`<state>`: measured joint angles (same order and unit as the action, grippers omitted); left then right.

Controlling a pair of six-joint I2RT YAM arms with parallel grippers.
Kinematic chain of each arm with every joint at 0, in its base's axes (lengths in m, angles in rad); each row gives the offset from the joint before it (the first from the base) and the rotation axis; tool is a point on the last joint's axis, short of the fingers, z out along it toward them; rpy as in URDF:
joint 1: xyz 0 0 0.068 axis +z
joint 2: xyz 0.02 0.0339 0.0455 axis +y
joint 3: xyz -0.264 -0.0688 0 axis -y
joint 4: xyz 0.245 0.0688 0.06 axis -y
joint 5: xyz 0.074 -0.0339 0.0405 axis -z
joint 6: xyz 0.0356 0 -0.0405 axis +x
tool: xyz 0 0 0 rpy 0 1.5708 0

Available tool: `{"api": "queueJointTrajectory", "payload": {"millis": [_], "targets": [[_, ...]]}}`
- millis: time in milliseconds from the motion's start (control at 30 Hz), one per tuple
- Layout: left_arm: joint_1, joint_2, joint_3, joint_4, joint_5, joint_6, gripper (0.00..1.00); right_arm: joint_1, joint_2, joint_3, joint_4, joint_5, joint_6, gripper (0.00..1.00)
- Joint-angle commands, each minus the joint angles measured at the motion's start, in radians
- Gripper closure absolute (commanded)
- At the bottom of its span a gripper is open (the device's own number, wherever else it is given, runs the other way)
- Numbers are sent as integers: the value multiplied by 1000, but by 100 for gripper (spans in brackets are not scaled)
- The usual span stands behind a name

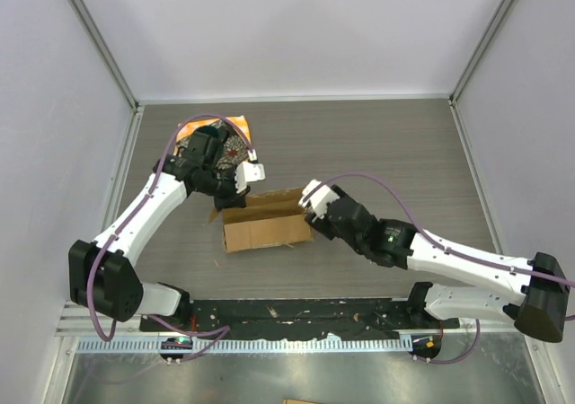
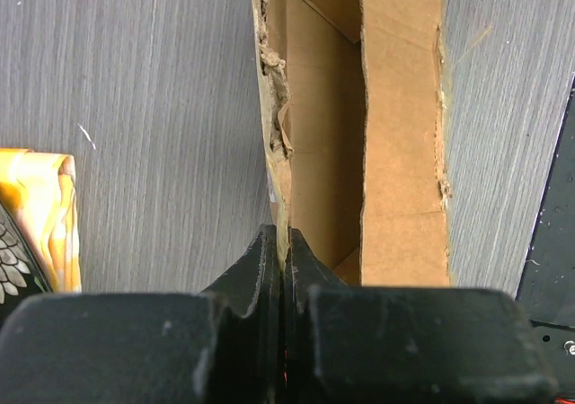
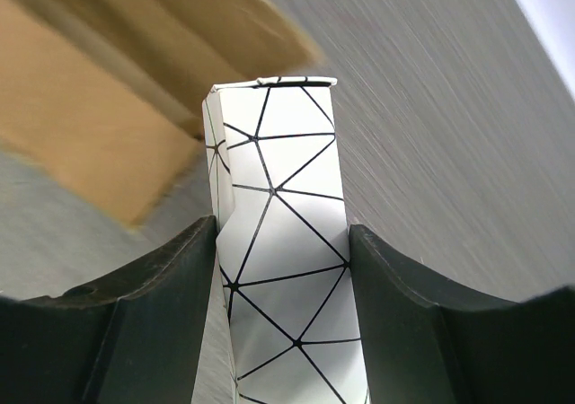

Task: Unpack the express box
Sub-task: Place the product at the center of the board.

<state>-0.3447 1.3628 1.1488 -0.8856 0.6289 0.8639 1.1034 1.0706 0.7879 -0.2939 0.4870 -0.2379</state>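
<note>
I will next carry the white packet with my right gripper away from my base and away from the box's end, then lower it onto the table (image 1: 375, 184) (image 3: 442, 171).
The express box (image 1: 267, 225), an oblong brown cardboard parcel, lies open in the middle of the table. My left gripper (image 1: 232, 197) is at its far left corner. In the left wrist view it (image 2: 286, 242) is shut on the box's torn side wall (image 2: 275, 135), and the bare brown inside (image 2: 323, 153) shows beyond. My right gripper (image 1: 312, 213) is at the box's right end. In the right wrist view it (image 3: 281, 233) is shut on a white packet with black triangle lines (image 3: 283, 197), held above the table. The box (image 3: 81, 126) is blurred at upper left.
An orange cloth (image 1: 235, 123) with a dark patterned dish (image 1: 230, 149) lies at the back left, partly under my left arm; the cloth also shows in the left wrist view (image 2: 40, 215). A black strip (image 1: 296, 314) runs along the near edge. White walls enclose the table.
</note>
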Motion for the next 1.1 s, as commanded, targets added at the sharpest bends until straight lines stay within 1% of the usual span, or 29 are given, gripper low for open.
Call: {"api": "queueJointTrajectory", "payload": {"millis": [0,33,100,133,167,233,267,300,333,367,433,467,567,667,700,733,767,800,933,1000,1033,1067], "targets": [[12,-16,0,28,20,-23,100,-157,-40,-33,65,29,77,82],[12,-22,8,28,25,-31,100,-222,-37,-39,82,19,77,82],[12,-33,37,30,34,-54,100,-289,-26,-50,134,-8,78,82],[12,-45,48,31,44,-65,100,-321,-3,-52,151,-33,81,82],[12,-51,57,31,54,-71,100,-385,15,-52,163,-51,84,82],[10,-65,78,33,89,-100,100,-433,90,-39,200,-88,103,83],[10,-65,86,27,100,-108,100,-477,121,-32,209,-108,112,83],[9,-64,94,20,121,-114,100,-494,150,-20,238,-146,123,83],[9,-67,91,19,127,-117,100,-507,176,-15,252,-160,141,83],[6,-70,83,20,133,-117,100,-516,242,-7,266,-169,150,83],[1,-74,45,25,135,-120,100,-534,300,5,321,-182,172,84],[-5,-80,29,30,135,-124,100,-539,348,8,337,-185,181,83],[-5,-96,-3,25,143,-129,100,-557,405,20,380,-205,201,79],[-5,-132,-18,25,158,-132,99,-560,443,30,400,-191,216,59],[-5,-142,-21,19,166,-129,98,-560,451,36,400,-185,221,47],[-7,-143,-23,14,172,-131,97,-559,454,37,400,-179,226,42],[-7,-143,-24,8,173,-131,94,-560,453,39,398,-165,233,27],[-7,-142,-27,7,173,-131,92,-560,451,45,383,-162,236,5],[-7,-148,-44,8,163,-140,87,-560,398,65,322,-156,279,5],[-5,-154,-41,8,173,-160,79,-560,370,86,264,-165,291,4],[-7,-163,-35,2,181,-163,75,-560,344,99,240,-166,298,4],[-7,-165,-23,-3,189,-169,62,-560,333,126,214,-174,302,3]]}}
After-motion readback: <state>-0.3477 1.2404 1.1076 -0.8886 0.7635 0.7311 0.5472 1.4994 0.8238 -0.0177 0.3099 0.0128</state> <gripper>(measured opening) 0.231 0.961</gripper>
